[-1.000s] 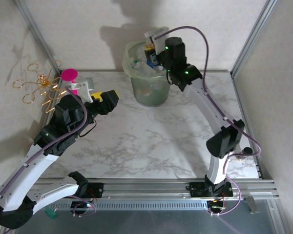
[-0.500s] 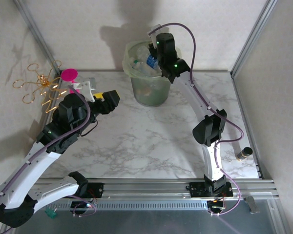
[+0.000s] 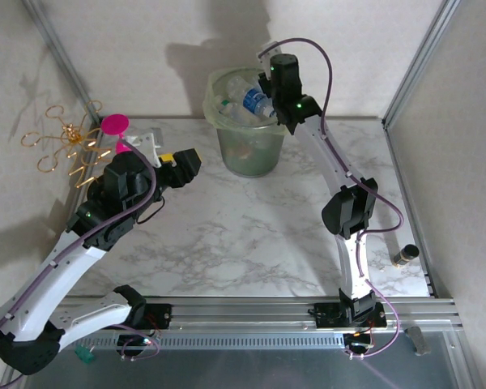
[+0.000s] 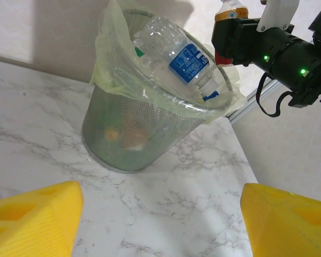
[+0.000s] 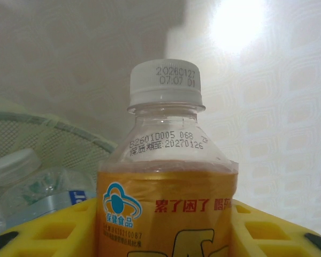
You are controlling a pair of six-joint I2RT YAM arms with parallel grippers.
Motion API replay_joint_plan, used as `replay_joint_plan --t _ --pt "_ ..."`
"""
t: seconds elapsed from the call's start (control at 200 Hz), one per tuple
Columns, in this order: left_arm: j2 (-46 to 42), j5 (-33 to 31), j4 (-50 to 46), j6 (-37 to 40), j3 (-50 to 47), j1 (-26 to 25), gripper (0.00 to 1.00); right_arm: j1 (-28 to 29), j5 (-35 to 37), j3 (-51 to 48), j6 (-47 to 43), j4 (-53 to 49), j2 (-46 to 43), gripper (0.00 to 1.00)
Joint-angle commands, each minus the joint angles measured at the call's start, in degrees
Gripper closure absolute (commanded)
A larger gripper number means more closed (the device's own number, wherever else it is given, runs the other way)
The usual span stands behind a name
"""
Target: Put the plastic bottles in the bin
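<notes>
My right gripper is over the bin's far rim and needs to stay there. Next, it needs to open its fingers to let go of the upright bottle.
The bin (image 3: 245, 138) stands at the back middle of the table, pale green with a liner over its rim. Several plastic bottles lie heaped in it, and the top one has a blue label (image 3: 255, 101) (image 4: 184, 56). My right gripper (image 3: 267, 58) (image 5: 166, 227) hovers at the bin's far right rim. It is shut on an upright bottle with an orange label and white cap (image 5: 166, 160) (image 4: 230, 10). My left gripper (image 3: 176, 166) (image 4: 160, 225) is open above bare table to the left of the bin, its yellow fingers (image 4: 32, 219) wide apart with nothing between them.
A pink balloon-shaped ornament with gold wire (image 3: 113, 124) stands at the back left, close behind my left arm. One small bottle (image 3: 405, 256) lies at the table's right edge. Metal frame posts rise at both back corners.
My right gripper has carried the orange-label bottle down and back to the right across the bin, uncovering the blue-label bottle. The left gripper has drifted slightly right.
</notes>
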Motion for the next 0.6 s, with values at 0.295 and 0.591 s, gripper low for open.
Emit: replay_joint_plan --t 0.295,0.591 --pt "-0.4 1.8 1.2 0.7 -1.0 1.5 0.23 -1.3 -3.2 -2.0 2.7 -2.0 0.8 0.42" --pt "-0.2 3.0 2.2 0.7 -1.9 1.6 0.22 -2.8 -10.2 -0.7 6.3 -3.6 -1.9 0.28"
